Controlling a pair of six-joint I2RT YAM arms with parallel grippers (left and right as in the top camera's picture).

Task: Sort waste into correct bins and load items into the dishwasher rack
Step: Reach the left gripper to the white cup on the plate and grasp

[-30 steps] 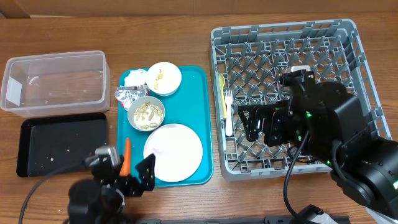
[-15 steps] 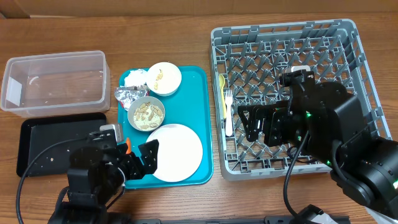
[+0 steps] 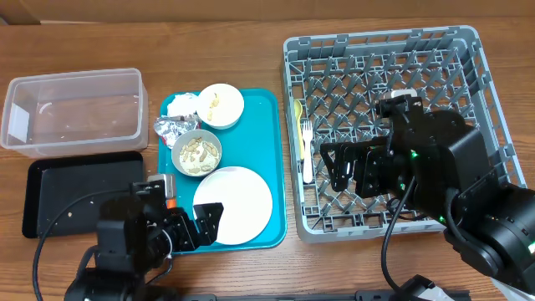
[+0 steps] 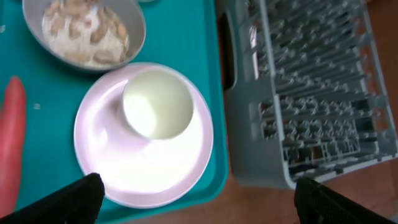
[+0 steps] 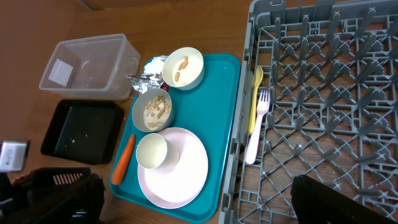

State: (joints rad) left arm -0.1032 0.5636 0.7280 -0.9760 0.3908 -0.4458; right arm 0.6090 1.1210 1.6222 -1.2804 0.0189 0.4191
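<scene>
My left gripper reaches down and outward to the small white cup next, onto its carrot-side rim [image 4: 125,111], since the cup's opening faces up.
The pinkish plate [image 3: 238,205] lies at the front of the teal tray [image 3: 266,125] with the small white cup [image 4: 157,111] standing on it. My left gripper [image 4: 199,202] is open and empty, hovering over the plate's near edge [image 3: 194,226]. A bowl of beige scraps [image 3: 196,151], a second bowl [image 3: 221,104], the napkin [image 3: 179,105], the foil wrapper [image 3: 171,128] and the carrot [image 5: 123,158] are also on the tray. The fork [image 3: 307,150] and spoon [image 3: 298,124] lie in the grey rack [image 3: 435,58]. My right gripper [image 3: 343,167] is open and empty above the rack.
The clear tub [image 3: 73,107] stands at the far left, with the black tray [image 3: 75,196] in front of it holding a few crumbs. The rack's left wall [image 4: 249,93] is close to the right of the plate.
My left arm has moved right and forward, bringing its open gripper over the plate's near edge. The right arm has not moved.
</scene>
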